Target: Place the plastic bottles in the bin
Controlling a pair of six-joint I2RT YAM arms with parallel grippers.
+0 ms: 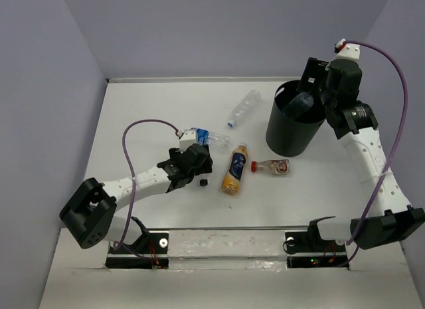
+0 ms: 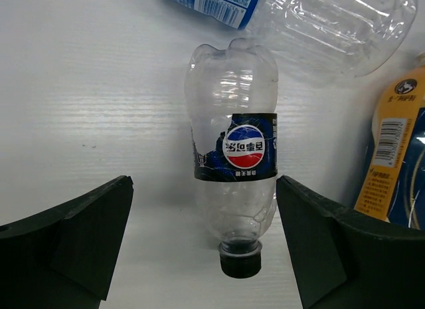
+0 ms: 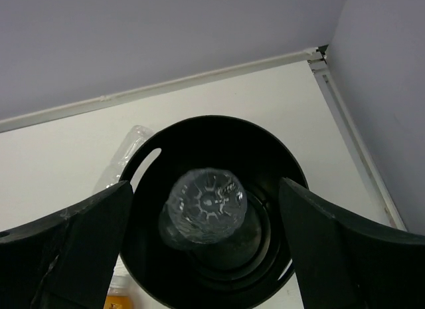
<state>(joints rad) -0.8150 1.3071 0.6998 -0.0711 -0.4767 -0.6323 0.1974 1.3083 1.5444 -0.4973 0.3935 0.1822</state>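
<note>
My left gripper will go down onto the cola bottle's dark blue label [image 2: 236,153] next and close there, since its open fingers are already on both sides of the bottle.
A clear cola bottle [image 2: 236,156] with a dark blue label and black cap lies on the table between the wide-apart fingers of my left gripper [image 2: 204,242], untouched; from above, that gripper [image 1: 198,164] hovers over it. My right gripper [image 3: 204,209] stands open above the black bin [image 3: 219,133], and a clear bottle [image 3: 206,206] is inside the bin, base up, free of both fingers. Out on the table lie a blue-labelled bottle [image 1: 207,137], a clear bottle [image 1: 244,108], an orange-juice bottle [image 1: 234,169] and a small red-capped bottle [image 1: 272,167].
The bin [image 1: 289,139] stands at the back right, close to the right wall. The blue-labelled bottle [image 2: 305,16] and the juice bottle [image 2: 398,156] lie just beyond and right of the cola bottle. Purple walls close in the white table on three sides.
</note>
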